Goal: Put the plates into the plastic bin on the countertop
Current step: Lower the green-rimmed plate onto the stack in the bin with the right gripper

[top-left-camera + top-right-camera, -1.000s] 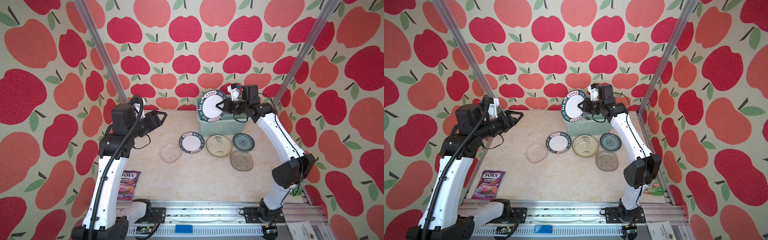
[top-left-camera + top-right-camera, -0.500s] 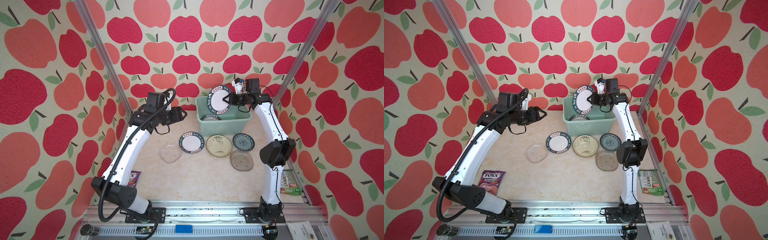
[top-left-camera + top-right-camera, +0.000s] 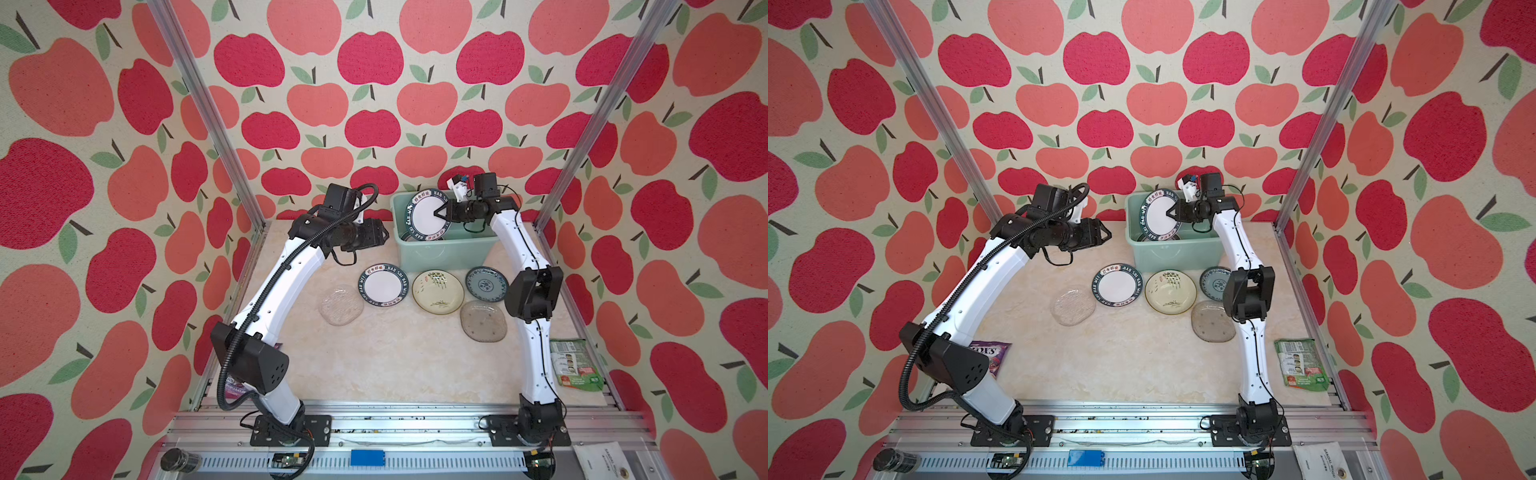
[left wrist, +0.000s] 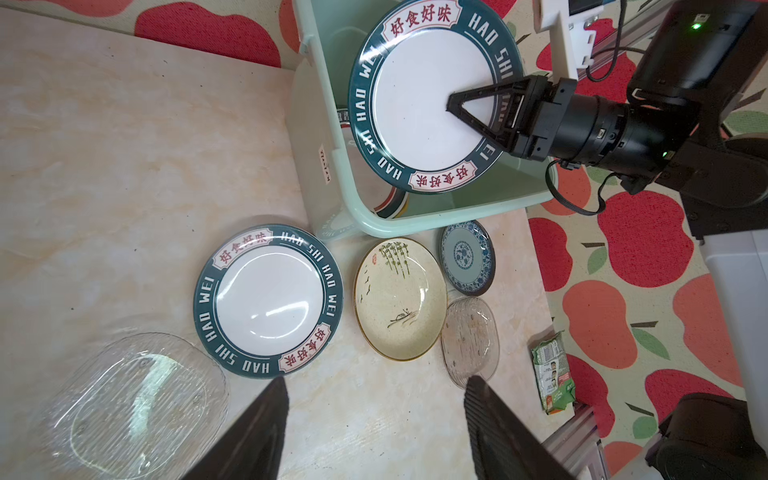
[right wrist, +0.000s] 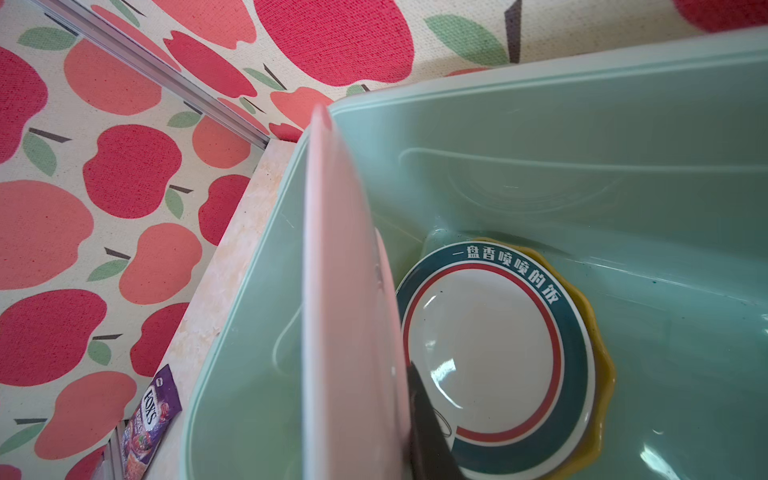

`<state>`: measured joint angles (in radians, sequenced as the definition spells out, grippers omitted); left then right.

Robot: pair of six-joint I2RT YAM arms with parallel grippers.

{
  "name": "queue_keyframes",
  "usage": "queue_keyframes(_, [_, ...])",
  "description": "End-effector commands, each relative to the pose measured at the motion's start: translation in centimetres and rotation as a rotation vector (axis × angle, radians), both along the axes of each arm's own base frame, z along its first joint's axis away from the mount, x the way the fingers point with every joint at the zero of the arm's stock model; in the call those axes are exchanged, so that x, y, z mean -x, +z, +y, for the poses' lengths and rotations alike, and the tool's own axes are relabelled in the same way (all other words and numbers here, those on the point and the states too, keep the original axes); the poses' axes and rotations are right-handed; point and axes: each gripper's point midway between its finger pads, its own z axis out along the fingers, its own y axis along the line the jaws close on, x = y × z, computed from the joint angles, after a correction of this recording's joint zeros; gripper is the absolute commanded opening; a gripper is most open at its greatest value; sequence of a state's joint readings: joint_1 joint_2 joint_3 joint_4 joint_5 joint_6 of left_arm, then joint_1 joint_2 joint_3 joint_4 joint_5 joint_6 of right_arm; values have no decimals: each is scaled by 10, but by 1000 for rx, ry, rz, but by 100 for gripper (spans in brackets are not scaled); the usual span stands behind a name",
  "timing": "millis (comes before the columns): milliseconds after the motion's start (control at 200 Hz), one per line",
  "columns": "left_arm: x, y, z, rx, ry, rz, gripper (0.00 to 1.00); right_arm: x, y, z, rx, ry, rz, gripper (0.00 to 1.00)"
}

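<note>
The right gripper lowers the white plate into the bin next and releases it onto the lettered plate, which lies below the gripper on the yellow scalloped one.
My right gripper is shut on a white plate with a dark lettered rim, held on edge inside the top of the mint plastic bin. In the right wrist view that plate stands over a lettered plate lying on a yellow scalloped one. My left gripper is open and empty, hovering left of the bin. On the countertop lie a lettered plate, a cream floral plate, a blue patterned plate and two clear glass plates.
A purple snack packet lies at the left edge by my left arm's elbow. A green packet lies at the right edge. Aluminium rails frame the counter, and apple-patterned walls close in on three sides.
My left arm has reached forward and right toward the bin, its jaws opening wider. My right gripper has carried the lettered plate back and down into the bin's mouth.
</note>
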<state>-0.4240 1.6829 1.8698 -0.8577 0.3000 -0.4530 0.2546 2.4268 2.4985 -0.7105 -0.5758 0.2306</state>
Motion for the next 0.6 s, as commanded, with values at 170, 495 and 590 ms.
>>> queue_keyframes(170, [-11,-12,-10,-34,-11,21,70,-18,-16,7,-22,55,-75,0])
queue_keyframes(495, [-16,-27,-19,-60,-20,71,70,-22,-62,5,27,52,-20,3])
queue_keyframes(590, [-16,-31,-22,-67,-28,82,70,-25,-72,3,47,37,-16,6])
